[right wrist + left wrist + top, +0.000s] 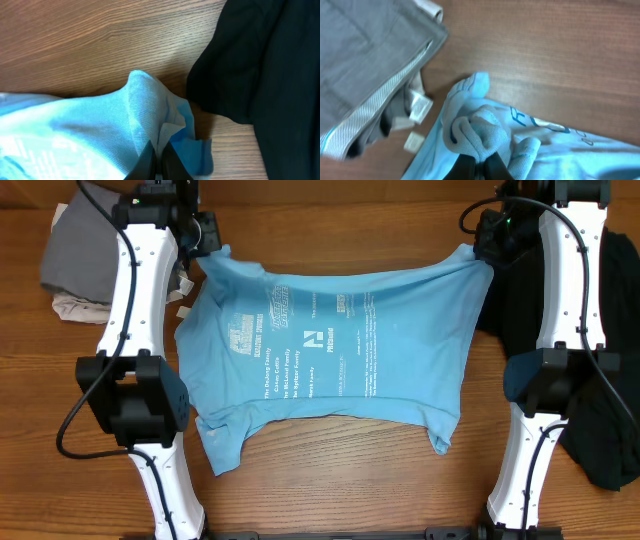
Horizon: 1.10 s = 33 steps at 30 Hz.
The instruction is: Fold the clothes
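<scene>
I need to pull my right gripper back and down next and release the shirt's corner over the shirt's side edge (458, 358), which lies flat below it, nearer my base.
A light blue T-shirt (330, 345) with white print lies spread across the middle of the wooden table. My left gripper (208, 242) is shut on its far left corner, a bunched ribbed edge (479, 134) between the black fingers (481, 167). My right gripper (484, 252) is shut on the far right corner, a fold of blue cloth (150, 115) pinched between its fingers (159, 159). The far edge of the shirt is stretched between the two grippers.
A folded grey garment (75, 255) with loose tags (420, 107) lies at the far left. A black garment (610, 350) is heaped at the right edge and shows in the right wrist view (260, 65).
</scene>
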Tool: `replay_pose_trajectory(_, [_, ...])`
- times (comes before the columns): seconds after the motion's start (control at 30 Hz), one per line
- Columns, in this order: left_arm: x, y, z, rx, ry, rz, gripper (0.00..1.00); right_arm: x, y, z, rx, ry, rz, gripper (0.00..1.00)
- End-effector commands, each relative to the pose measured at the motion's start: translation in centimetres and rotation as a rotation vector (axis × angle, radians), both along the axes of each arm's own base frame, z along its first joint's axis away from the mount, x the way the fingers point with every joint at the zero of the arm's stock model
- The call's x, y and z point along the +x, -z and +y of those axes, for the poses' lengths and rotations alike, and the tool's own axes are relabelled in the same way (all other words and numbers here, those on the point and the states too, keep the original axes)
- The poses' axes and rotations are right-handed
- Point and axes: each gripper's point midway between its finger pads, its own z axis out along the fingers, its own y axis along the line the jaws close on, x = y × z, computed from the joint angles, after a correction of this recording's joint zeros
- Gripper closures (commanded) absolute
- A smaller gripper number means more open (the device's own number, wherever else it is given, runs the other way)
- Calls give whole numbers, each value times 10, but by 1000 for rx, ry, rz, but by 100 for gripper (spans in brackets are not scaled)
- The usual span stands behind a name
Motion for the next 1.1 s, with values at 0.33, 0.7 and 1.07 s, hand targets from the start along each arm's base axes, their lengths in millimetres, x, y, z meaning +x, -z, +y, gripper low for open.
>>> replay_pose_trajectory(0.33, [-69, -24, 12, 72, -36, 158, 96, -78, -7, 12, 9, 48, 129, 96])
replay_pose_trajectory(0.7, [-71, 46, 21, 118, -39, 227, 96, -112, 104, 18, 13, 40, 320, 96])
replay_pose_trajectory(1.07, [-68, 71, 21, 117, -32, 218, 55, -119, 128, 18, 13, 36, 334, 85])
